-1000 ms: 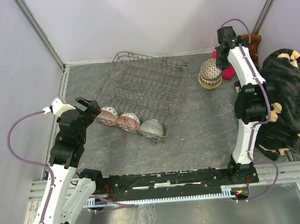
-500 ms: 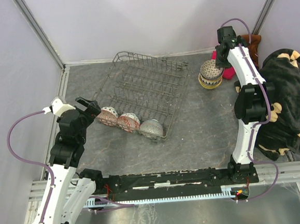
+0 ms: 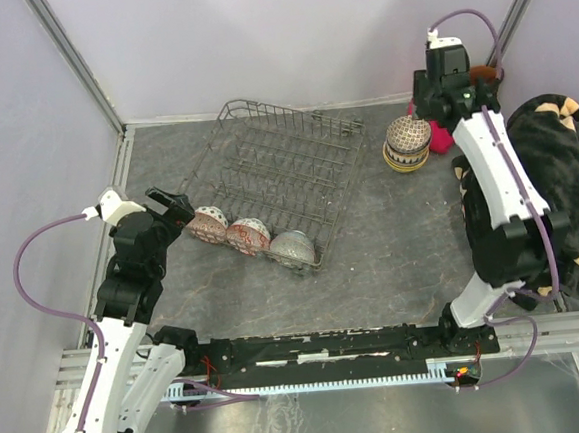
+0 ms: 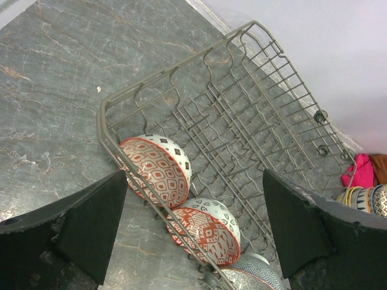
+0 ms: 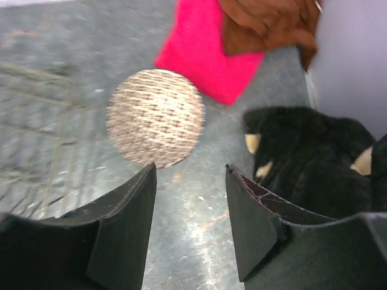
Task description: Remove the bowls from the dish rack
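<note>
My right gripper swings back, left in the top view, and down to the blue-grey bowl's rim by the rack's corner [image 3: 311, 255] next, as the blue-grey bowl stands closest.
The grey wire dish rack [image 3: 276, 172] lies mid-table. Three bowls stand on edge along its near side: a red-patterned one [image 3: 208, 224], a second red one [image 3: 248, 236] and a blue-grey one [image 3: 292, 247]. My left gripper [image 3: 173, 206] hovers open just left of them, framing the two red bowls [image 4: 158, 171] [image 4: 208, 232] in the left wrist view. At the right stands a stack of bowls [image 3: 407, 142], its top bowl [image 5: 156, 118] right side up. My right gripper [image 5: 190, 175] hangs open above and beside that stack, holding nothing.
A pink cloth [image 3: 442, 140] and a brown item [image 3: 489, 80] lie behind the stack. A black blanket with cream patches [image 3: 558, 185] fills the right edge. Walls close the back and both sides.
My right gripper has opened, let go of the top bowl on the stack and lifted away from it. The left arm has not moved.
</note>
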Controlling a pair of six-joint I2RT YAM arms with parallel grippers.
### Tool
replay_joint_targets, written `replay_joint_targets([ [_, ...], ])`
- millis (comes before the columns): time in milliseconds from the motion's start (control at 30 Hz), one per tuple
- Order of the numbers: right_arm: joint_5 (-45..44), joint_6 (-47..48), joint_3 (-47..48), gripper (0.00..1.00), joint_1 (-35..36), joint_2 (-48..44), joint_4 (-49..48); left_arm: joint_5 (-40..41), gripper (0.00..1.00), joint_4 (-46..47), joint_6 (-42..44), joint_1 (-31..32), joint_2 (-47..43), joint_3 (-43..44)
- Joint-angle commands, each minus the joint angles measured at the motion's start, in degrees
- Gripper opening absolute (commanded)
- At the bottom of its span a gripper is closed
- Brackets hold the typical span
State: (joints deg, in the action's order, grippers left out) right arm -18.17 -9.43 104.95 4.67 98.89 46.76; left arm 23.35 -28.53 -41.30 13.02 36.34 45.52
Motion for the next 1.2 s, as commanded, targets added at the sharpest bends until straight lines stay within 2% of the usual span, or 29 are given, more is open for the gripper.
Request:
replay_joint_targets([
  [0,0.88,4.83,-5.98,0.58,9.93,-7.73,-8.84,-0.18,0.99,2.67,0.35,0.17,-0.31,1.15],
  [167,1.73,6.52,-12.26,0.58,24.92,-10.29,-11.78,0.29,0.99,2.37,0.51,0.17,-0.20,1.47],
  [333,-3.98,9.07,-16.87,0.57,39.62,-10.51,-13.14,0.77,0.99,1.58,0.89,0.21,0.27,2.03],
  [567,-10.39,10.13,-23.51,0.57,54.15,-10.15,-14.86,2.19,0.99,0.33,1.46,0.17,-0.32,2.62],
  [833,-14.59,10.36,-27.10,0.56,62.64,-6.59,-15.47,1.92,0.99,-0.05,1.44,0.13,-0.87,2.71],
  [1167,-17.88,10.36,-28.39,0.55,64.24,-1.88,-16.75,2.13,0.99,0.09,1.64,0.18,-0.88,2.91],
])
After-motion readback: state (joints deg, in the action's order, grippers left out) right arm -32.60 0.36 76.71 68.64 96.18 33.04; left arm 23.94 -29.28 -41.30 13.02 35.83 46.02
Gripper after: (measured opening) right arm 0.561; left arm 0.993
